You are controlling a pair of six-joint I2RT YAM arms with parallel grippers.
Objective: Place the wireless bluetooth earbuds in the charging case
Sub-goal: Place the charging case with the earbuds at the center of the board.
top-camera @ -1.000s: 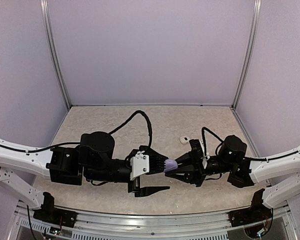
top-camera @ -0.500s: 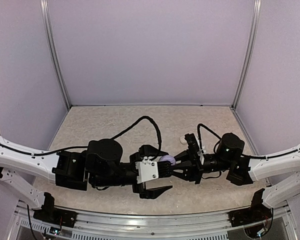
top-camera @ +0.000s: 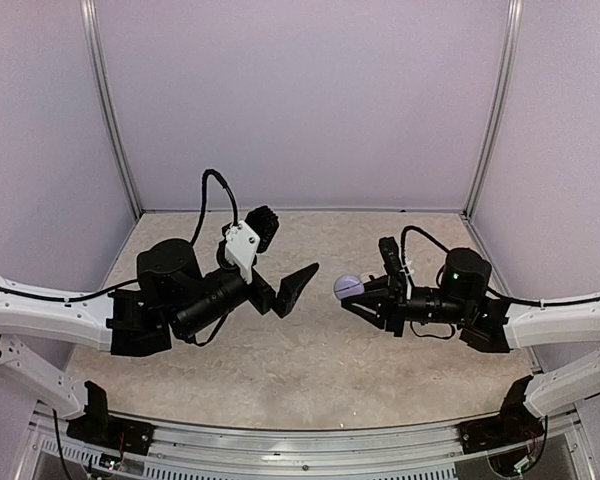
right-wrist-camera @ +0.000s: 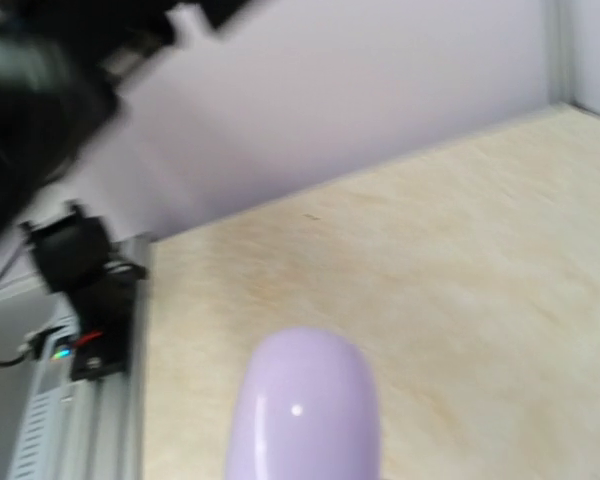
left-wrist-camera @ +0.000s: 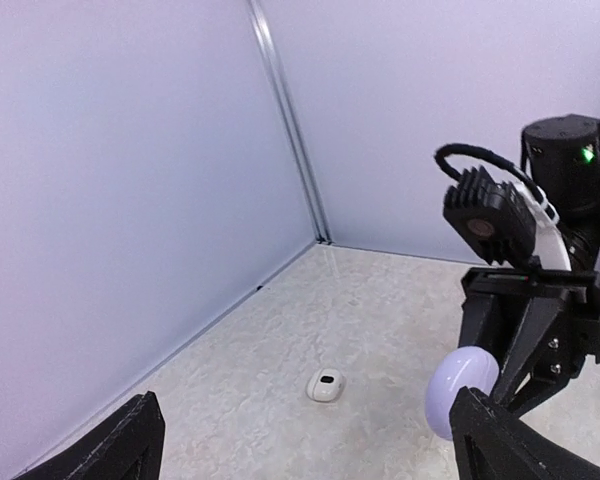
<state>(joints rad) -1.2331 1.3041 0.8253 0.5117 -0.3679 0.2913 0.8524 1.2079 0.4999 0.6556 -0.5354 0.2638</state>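
The bare tabletop lies below with free space, so my right gripper needs to tilt downward, lower the closed lilac charging case [top-camera: 347, 287] onto it and let go.
My right gripper [top-camera: 358, 292] is shut on a closed lilac charging case [top-camera: 347, 287] and holds it above the table, pointing left. The case fills the bottom of the right wrist view [right-wrist-camera: 305, 410], and the left wrist view shows it between the right fingers [left-wrist-camera: 458, 388]. My left gripper [top-camera: 284, 256] is open wide and empty, raised and facing the case from a short way to its left. In the left wrist view, a small white rounded case [left-wrist-camera: 326, 385] with a dark spot lies on the table. No earbuds are in view.
The beige table [top-camera: 310, 350] is enclosed by lilac walls with metal corner posts [top-camera: 110, 110]. A metal rail [top-camera: 280, 450] runs along the near edge. A black cable [top-camera: 212, 195] loops above the left wrist.
The left gripper has drawn back from the lilac case and swung up and away to the left, jaws wide open. The right gripper keeps the case and has moved it toward the back.
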